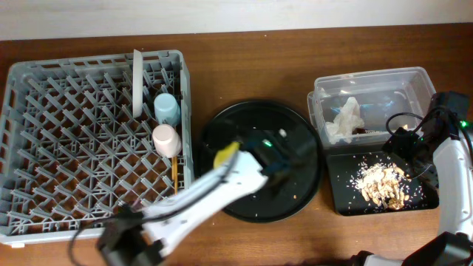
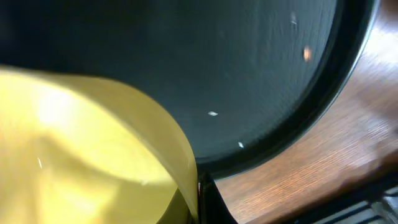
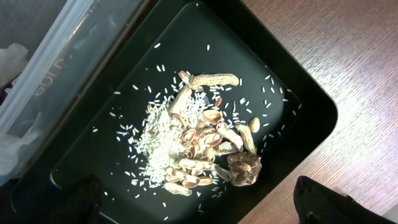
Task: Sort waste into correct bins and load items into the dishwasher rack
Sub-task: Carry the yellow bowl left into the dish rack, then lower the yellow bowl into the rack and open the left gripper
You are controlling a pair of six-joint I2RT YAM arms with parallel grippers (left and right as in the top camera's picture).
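Next, my left gripper will lift over the grey rack [image 1: 66,148], tilt the bowl sideways and lower it by the pink cup [image 1: 165,139] and chopsticks, where the rack's wires are free.
My left gripper [image 1: 238,150] is shut on the rim of the yellow bowl [image 1: 225,155] over the large round black tray [image 1: 295,192]. In the left wrist view the bowl [image 2: 87,155] fills the left side, with one finger [image 2: 208,202] pressed against its wall. My right gripper [image 1: 403,140] is open and empty above the shallow black tray [image 3: 298,74], which holds tan food scraps [image 3: 205,137]. The clear tub [image 1: 369,81] holds the white napkin [image 1: 346,122] and a brown wrapper [image 1: 362,131]. The grey rack [image 1: 66,148] holds the upright plate [image 1: 137,81], blue cup [image 1: 166,107], pink cup [image 1: 165,139] and chopsticks [image 1: 176,171].
The round black tray [image 2: 249,74] carries a few small crumbs. Loose rice grains [image 3: 155,134] are scattered in the shallow black tray [image 1: 347,166]. The clear tub's wall [image 3: 68,43] lies right beside that tray. Bare wooden table [image 1: 244,66] lies behind the trays.
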